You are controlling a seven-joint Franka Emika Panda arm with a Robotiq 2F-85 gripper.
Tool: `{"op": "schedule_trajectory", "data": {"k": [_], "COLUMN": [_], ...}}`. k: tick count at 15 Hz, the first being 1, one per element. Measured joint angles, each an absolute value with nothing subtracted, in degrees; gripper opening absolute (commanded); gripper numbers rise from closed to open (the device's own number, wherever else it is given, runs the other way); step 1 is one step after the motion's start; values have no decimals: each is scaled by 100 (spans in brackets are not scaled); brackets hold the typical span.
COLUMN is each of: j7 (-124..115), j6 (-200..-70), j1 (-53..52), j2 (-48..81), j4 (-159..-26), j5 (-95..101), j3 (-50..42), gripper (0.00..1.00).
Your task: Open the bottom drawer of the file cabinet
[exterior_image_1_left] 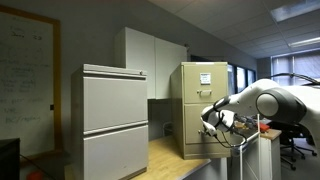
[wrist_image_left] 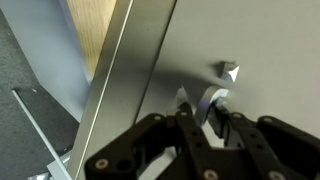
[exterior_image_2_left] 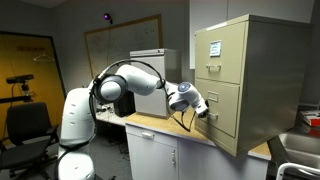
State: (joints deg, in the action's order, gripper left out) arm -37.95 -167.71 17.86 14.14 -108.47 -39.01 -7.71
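Observation:
The curved silver drawer handle (exterior_image_2_left: 210,115) (wrist_image_left: 208,104) sits between my gripper's fingers with the drawer still flush, so next my gripper pulls back from the cabinet and releases.
The tan file cabinet (exterior_image_1_left: 205,100) (exterior_image_2_left: 255,70) stands on a wooden counter. Its upper front carries paper labels. The bottom drawer (exterior_image_2_left: 224,108) has a plain tan front that fills the right part of the wrist view (wrist_image_left: 250,40), and it looks flush with the cabinet. My gripper (exterior_image_1_left: 211,120) (exterior_image_2_left: 207,112) is pressed up to this front. In the wrist view the two fingers (wrist_image_left: 205,118) sit close together around the curved silver drawer handle (wrist_image_left: 208,104). A small metal latch (wrist_image_left: 230,71) sits just above the handle.
A wider pale grey two-drawer cabinet (exterior_image_1_left: 112,120) stands beside the tan one, with a tall white cupboard (exterior_image_1_left: 150,55) behind. The wooden counter (exterior_image_1_left: 170,155) (exterior_image_2_left: 165,127) runs under the arm. A whiteboard (exterior_image_2_left: 120,50) hangs on the wall and an office chair (exterior_image_2_left: 25,125) stands by the robot base.

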Motion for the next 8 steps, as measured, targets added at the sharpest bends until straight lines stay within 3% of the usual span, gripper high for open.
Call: {"op": "schedule_trajectory", "data": {"k": [8], "j7": [-1694], "j6": [-17515], "j1": [2277], "j2": [896], "j4": [-11556], "j5": [-6252], "j3": [99], "gripper": [6]}}
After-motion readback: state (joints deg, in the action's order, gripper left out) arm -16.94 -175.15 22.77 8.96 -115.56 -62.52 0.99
